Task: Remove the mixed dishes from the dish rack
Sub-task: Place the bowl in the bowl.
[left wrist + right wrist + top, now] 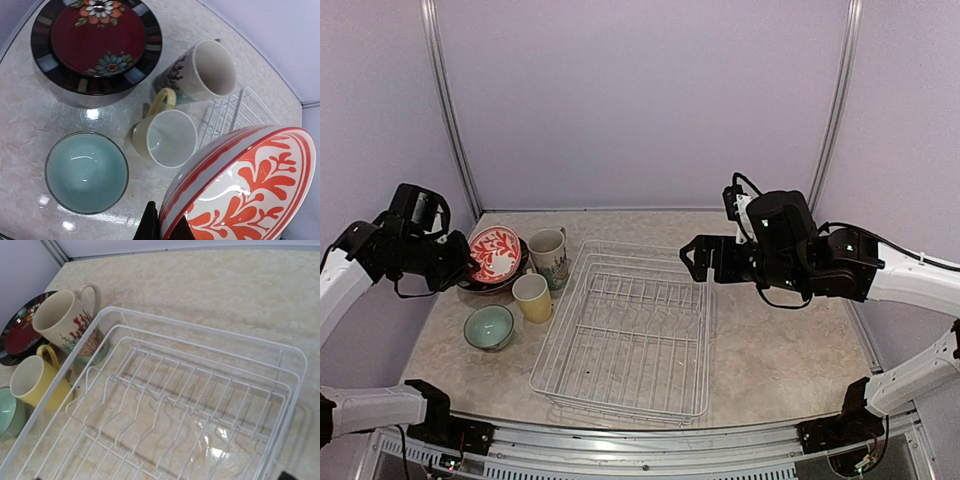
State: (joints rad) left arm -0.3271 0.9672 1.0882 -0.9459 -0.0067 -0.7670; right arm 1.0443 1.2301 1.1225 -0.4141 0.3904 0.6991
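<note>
The pale-green bowl [488,327] stands empty below and back, so my left gripper will next bring the red-and-white bowl [495,252] back, lower it in there and let go of its rim.
The white wire dish rack [706,340] [200,328] sits mid-table with nothing in it. My left gripper [470,266] [163,226] is shut on the rim of the red-and-white bowl [495,252] [250,190], holding it tilted in the air over the left side of the table. Below it lie a red floral plate [97,37] with a dark rim [47,65], the tall patterned mug [549,256] [207,72], the yellow cup [532,297] [167,137] and the pale-green bowl [488,327] [86,171]. My right gripper [696,259] hovers open and holds nothing, above the rack's far right corner.
The mug [65,322] and the yellow cup [35,380] stand close against the rack's left rim. Purple walls with metal posts [450,110] enclose the table on the back and sides. Marbled tabletop [780,340] lies right of the rack.
</note>
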